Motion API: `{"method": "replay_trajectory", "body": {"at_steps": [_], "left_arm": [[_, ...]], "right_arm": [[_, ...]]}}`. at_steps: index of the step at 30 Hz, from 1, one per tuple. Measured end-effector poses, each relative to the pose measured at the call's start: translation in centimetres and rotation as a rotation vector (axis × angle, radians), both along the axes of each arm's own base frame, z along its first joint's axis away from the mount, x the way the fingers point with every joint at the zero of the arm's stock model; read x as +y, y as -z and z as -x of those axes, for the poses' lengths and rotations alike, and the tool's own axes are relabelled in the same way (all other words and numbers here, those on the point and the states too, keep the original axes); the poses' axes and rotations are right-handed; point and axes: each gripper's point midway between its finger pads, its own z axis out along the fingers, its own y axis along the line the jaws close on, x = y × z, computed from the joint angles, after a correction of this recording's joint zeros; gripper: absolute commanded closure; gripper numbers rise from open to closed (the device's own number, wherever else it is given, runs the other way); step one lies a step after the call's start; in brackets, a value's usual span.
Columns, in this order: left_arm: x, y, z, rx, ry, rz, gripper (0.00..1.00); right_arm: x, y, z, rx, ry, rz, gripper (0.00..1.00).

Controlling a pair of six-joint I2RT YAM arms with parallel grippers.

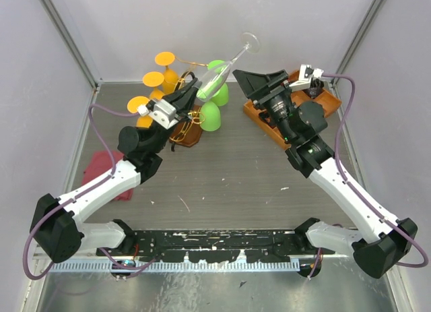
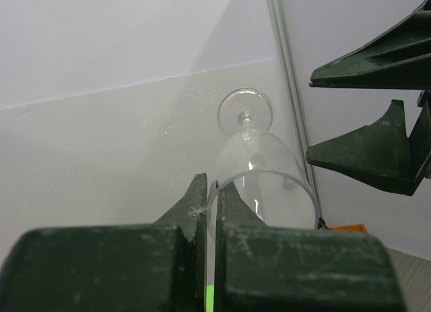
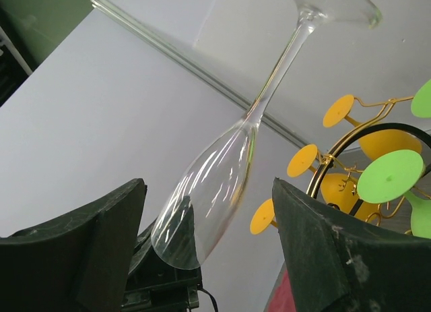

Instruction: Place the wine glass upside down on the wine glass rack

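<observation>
The wine glass's rim is already held, and the wine glass stem's lower end (image 1: pixel 232 60) (image 3: pixel 257 110) is to the left of my right gripper in the top view. My right gripper will move left to it next and close there.
The clear wine glass (image 1: pixel 219 73) hangs tilted in the air, foot (image 1: pixel 250 42) up toward the back wall. My left gripper (image 1: pixel 192 96) is shut on its rim, one finger inside the bowl and one outside (image 2: pixel 214 191). The wine glass rack (image 1: pixel 186 131) has gold wire arms and a brown base, and it stands just under and behind that gripper, carrying orange and green glasses. My right gripper (image 1: pixel 241 83) is open beside the bowl. In the right wrist view the glass (image 3: pixel 215 184) shows between its spread fingers (image 3: pixel 337 251) without touching them, and the rack's hoop (image 3: pixel 323 170) is at the right.
An orange compartment tray (image 1: pixel 326 103) sits at the back right, behind the right arm. A red cloth (image 1: pixel 108 169) lies on the table at the left, near the left arm. Green upside-down glasses (image 1: pixel 212 113) hang from the rack's wire arms.
</observation>
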Motion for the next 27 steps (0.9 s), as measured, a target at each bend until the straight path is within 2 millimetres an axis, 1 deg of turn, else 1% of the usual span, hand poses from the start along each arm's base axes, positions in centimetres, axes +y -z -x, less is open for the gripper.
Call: {"method": "replay_trajectory", "body": {"at_steps": [3, 11, 17, 23, 27], "left_arm": [[0.0, 0.3, 0.0, 0.003, -0.004, -0.003, 1.00], [0.1, 0.0, 0.3, -0.010, -0.004, 0.004, 1.00], [0.4, 0.0, 0.7, -0.017, -0.008, 0.001, 1.00], [0.9, -0.3, 1.1, -0.026, -0.015, 0.005, 1.00], [1.1, -0.1, 1.0, -0.021, -0.029, 0.001, 1.00]], "right_arm": [[0.2, 0.1, -0.5, -0.010, 0.001, -0.008, 0.20], [0.8, 0.6, -1.9, -0.027, 0.007, -0.031, 0.21], [1.2, 1.4, -3.4, -0.019, 0.016, -0.041, 0.22], [2.0, 2.2, -4.6, -0.014, 0.004, -0.052, 0.25], [2.5, 2.0, -5.1, -0.022, -0.019, -0.069, 0.28]]}}
